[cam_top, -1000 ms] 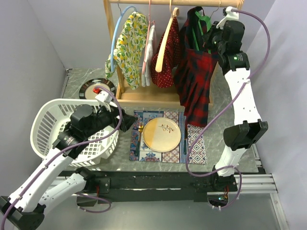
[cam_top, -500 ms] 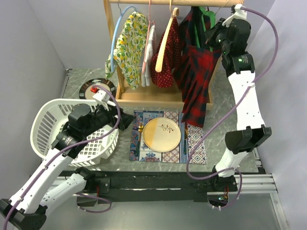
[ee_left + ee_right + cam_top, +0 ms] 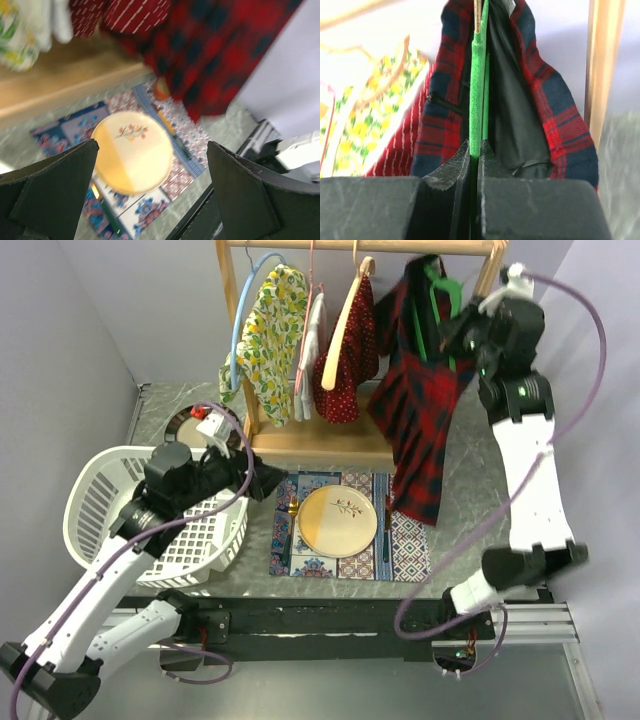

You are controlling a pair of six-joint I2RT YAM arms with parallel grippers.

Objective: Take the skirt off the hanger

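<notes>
My left gripper swings over the plate, to the right in the top view, onto the skirt's lower fold next, since that fold hangs free.
The skirt point(image 3: 418, 415), red and navy plaid, hangs from a green hanger point(image 3: 437, 292) below the right end of the wooden rail. My right gripper point(image 3: 464, 328) is shut on the hanger. In the right wrist view its fingers pinch the green hanger point(image 3: 477, 80) at the gripper point(image 3: 475, 146), with the skirt point(image 3: 555, 112) draped on both sides. My left gripper point(image 3: 258, 483) stands open and empty above the table's left, over the placemat. In the left wrist view the gripper point(image 3: 152, 145) frames the plate, and the skirt's hem point(image 3: 210, 60) hangs beyond it.
A wooden clothes rack point(image 3: 233, 330) carries a yellow floral garment point(image 3: 268, 330), a white one point(image 3: 312, 335) and a red dotted one point(image 3: 352, 355). A white laundry basket point(image 3: 95, 505) sits at the left. A plate point(image 3: 338, 521) rests on a patterned placemat point(image 3: 410, 540).
My right arm has moved to the right with the hanger, and the skirt has swung right with it. The left arm has shifted slightly up and stays open.
</notes>
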